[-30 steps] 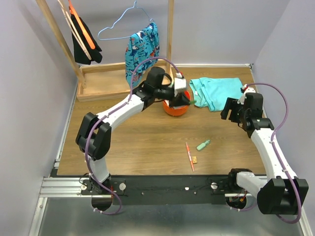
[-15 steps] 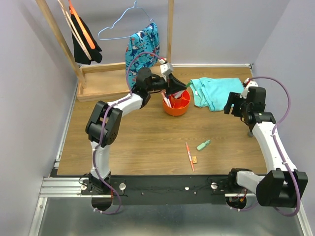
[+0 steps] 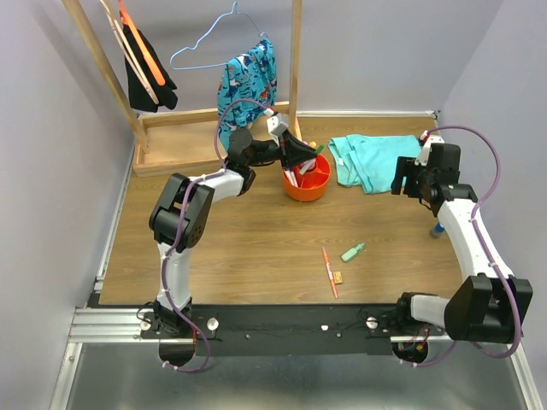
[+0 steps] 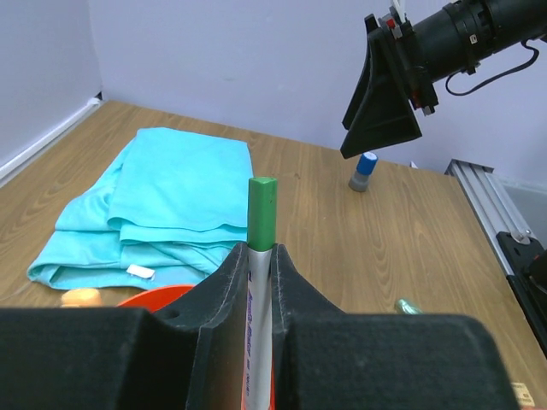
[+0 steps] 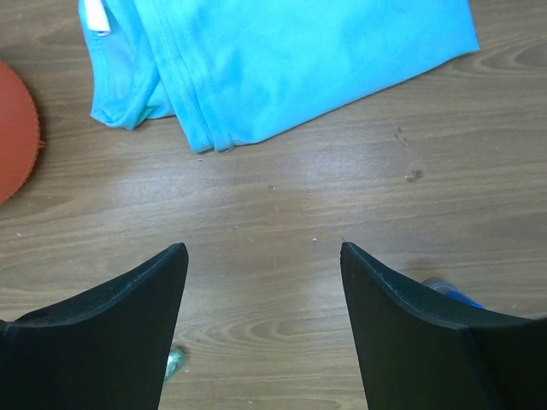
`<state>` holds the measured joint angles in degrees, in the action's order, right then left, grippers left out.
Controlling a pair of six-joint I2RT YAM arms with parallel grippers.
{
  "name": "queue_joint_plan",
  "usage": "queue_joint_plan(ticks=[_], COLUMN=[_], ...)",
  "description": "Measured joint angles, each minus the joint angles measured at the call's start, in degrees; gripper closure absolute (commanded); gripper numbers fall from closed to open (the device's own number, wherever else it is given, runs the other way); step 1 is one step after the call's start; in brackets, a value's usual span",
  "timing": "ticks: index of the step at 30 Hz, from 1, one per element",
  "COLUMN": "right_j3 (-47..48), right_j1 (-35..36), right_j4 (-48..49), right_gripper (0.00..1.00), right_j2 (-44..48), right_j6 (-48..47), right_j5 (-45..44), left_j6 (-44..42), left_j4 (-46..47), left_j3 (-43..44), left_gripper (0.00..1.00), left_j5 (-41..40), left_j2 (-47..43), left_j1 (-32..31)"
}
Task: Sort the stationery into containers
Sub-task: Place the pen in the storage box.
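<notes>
The pen goes lower and to the left in the top view next, over the bowl's pen-filled side. My left gripper releases it there, as the orange-red bowl point(image 3: 312, 184) already holds pens.
My left gripper point(image 3: 301, 158) is shut on a thin white pen with a green cap point(image 4: 261, 213), held between the pads point(image 4: 224, 282) just above the far rim of the orange-red bowl point(image 3: 312, 184). The bowl holds several pens. Its rim point(image 4: 158, 299) shows under the fingers in the left wrist view. On the table lie a red pen point(image 3: 329, 272), a green highlighter point(image 3: 353, 252), a tan eraser point(image 3: 339, 277) and a blue-capped item point(image 3: 438, 231). My right gripper point(image 5: 263, 252) is open and empty, above bare wood right of the bowl point(image 5: 13, 128).
A folded teal cloth point(image 3: 372, 158) lies right of the bowl. A wooden rack base point(image 3: 184, 141) with hangers and clothes stands at the back left. The blue-capped item point(image 5: 453, 293) sits under my right finger. The green highlighter point(image 5: 175, 360) shows near my left finger.
My left gripper swung from pointing down over the bowl to lying level at its far-left rim, still holding the pen. My right arm drew back toward the far right.
</notes>
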<state>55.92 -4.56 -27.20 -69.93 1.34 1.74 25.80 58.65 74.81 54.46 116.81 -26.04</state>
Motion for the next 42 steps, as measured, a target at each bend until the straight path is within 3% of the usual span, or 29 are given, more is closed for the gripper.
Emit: queue_joint_plan(ticks=[19,36,42], right_j3=[5.95,6.82,6.82], right_j1=[-0.81,-0.81,-0.81], right_j4=[-2.93,-4.09,-4.15], right_gripper=[0.22,0.22,0.22], right_j2=[-7.23,-9.22,-9.22], right_j6=[-7.61,-9.94,-9.97], right_j5=[-1.70,-2.29,-2.29], left_j6=[7.04,8.57,8.50], left_j4=[11.93,18.29,18.21], left_j3=[-0.13,-7.34,-9.51], left_gripper=[0.90,0.89,0.84], left_j5=[-0.02,-0.55,-0.85], left_j2=[8.20,8.33,8.22], left_j1=[3.15,4.83,5.84])
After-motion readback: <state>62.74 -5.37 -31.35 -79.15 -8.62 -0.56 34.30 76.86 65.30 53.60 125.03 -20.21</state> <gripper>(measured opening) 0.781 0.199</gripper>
